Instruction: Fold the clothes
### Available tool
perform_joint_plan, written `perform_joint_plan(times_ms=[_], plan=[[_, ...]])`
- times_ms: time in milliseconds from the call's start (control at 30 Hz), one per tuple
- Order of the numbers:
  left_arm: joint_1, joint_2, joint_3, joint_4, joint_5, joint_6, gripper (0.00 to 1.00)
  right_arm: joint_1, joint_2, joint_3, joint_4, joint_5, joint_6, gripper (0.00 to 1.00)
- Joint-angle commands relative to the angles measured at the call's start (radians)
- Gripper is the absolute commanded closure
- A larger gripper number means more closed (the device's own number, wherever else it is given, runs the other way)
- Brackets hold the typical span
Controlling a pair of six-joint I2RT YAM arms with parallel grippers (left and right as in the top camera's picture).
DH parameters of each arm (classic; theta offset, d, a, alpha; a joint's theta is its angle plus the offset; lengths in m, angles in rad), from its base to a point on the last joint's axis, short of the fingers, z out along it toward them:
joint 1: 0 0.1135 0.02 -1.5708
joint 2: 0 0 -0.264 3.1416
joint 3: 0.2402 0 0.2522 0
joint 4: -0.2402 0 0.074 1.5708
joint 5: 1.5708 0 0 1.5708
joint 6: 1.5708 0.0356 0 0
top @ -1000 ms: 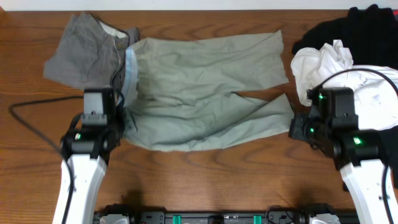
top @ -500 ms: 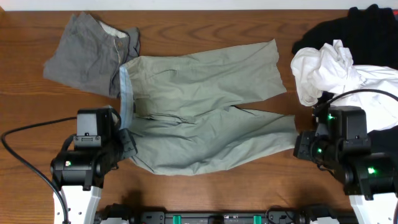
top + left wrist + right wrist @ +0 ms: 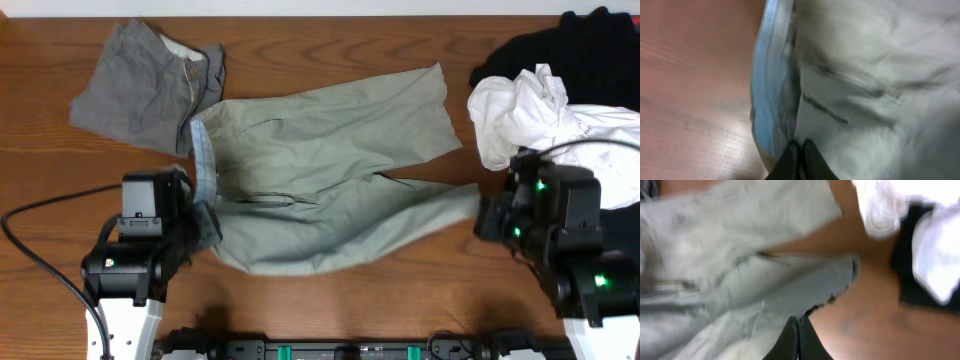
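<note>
My left gripper is going to carry the near corner of the waistband outward over the far corner of the waistband, because the far leg lies uncovered.
The clothes, a light khaki-green pair of shorts (image 3: 320, 160), lie spread across the middle of the table. The blue-lined waistband is at the left and the legs point right. My left gripper (image 3: 207, 222) is shut on the near corner of the waistband. In the left wrist view its gripper (image 3: 801, 146) pinches the fabric (image 3: 880, 75) beside the blue lining (image 3: 771, 75). My right gripper (image 3: 480, 212) is shut on the hem of the near leg. In the right wrist view the gripper (image 3: 798, 324) is closed at the frayed hem edge of the shorts (image 3: 715, 255).
Darker grey shorts (image 3: 150, 85) lie at the back left, just touching the waistband. A crumpled white shirt (image 3: 540, 115) and a black garment (image 3: 590, 40) sit at the back right, close to the right arm. A black cable (image 3: 40, 250) loops at the left.
Both arms have drawn back toward the table's front edge, dragging the khaki shorts with them. The waistband has slid off the grey shorts, and the near leg is stretched straighter.
</note>
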Motion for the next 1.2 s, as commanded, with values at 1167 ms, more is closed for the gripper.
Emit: perform_joint_plan(times_ms=[1167], plan=[[0.006,0.715,0.014,1.489,-0.249,0.003,0.94,-0.046,0.863,0.022,1.272,0.051,-0.085,0.99]])
